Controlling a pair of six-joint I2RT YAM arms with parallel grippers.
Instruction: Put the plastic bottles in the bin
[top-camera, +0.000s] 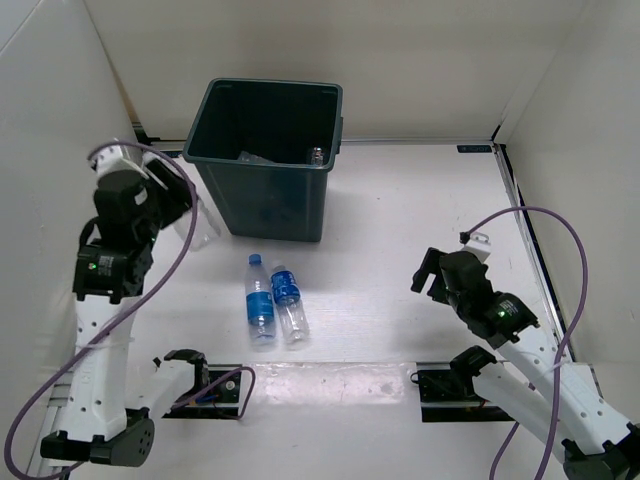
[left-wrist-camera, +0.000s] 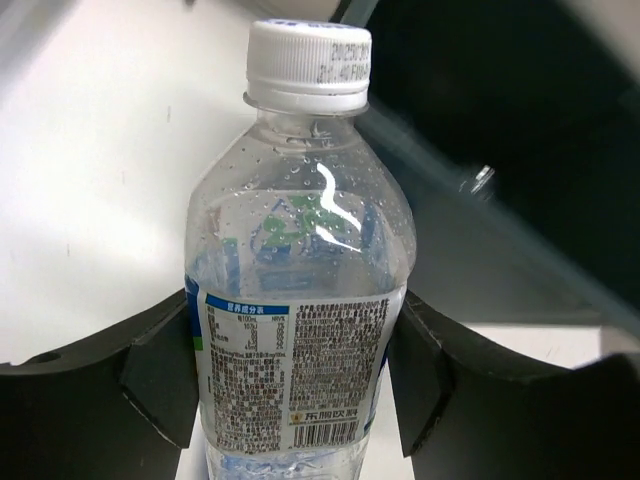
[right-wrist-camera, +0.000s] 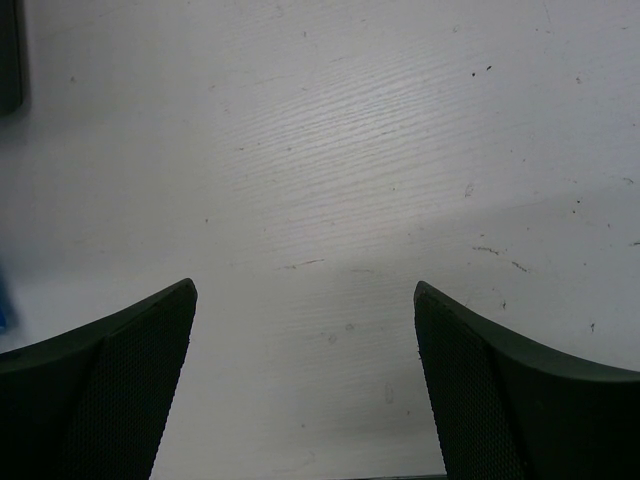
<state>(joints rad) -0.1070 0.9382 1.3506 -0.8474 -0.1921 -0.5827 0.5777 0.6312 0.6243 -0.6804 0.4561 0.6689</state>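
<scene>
My left gripper lifts clear next, swings outward to the right in the top view over the bin's opening (top-camera: 265, 125) (left-wrist-camera: 500, 110), which lies behind the bin's side, and releases.
My left gripper (top-camera: 190, 222) is shut on a clear plastic bottle (left-wrist-camera: 300, 290) with a white cap and a blue-edged label; it also shows in the top view (top-camera: 200, 225), held just left of the dark green bin (top-camera: 262, 200). The bin's wall fills the right of the left wrist view (left-wrist-camera: 520, 180). Two bottles lie inside the bin (top-camera: 315, 155). Two blue-labelled bottles lie side by side on the table in front of the bin, one on the left (top-camera: 259, 298) and one on the right (top-camera: 289, 303). My right gripper (top-camera: 428, 272) is open and empty above bare table at the right (right-wrist-camera: 305, 290).
White walls enclose the table on the left, back and right. The arm bases and their black mounting plates (top-camera: 455, 385) sit at the near edge. Purple cables loop from both arms.
</scene>
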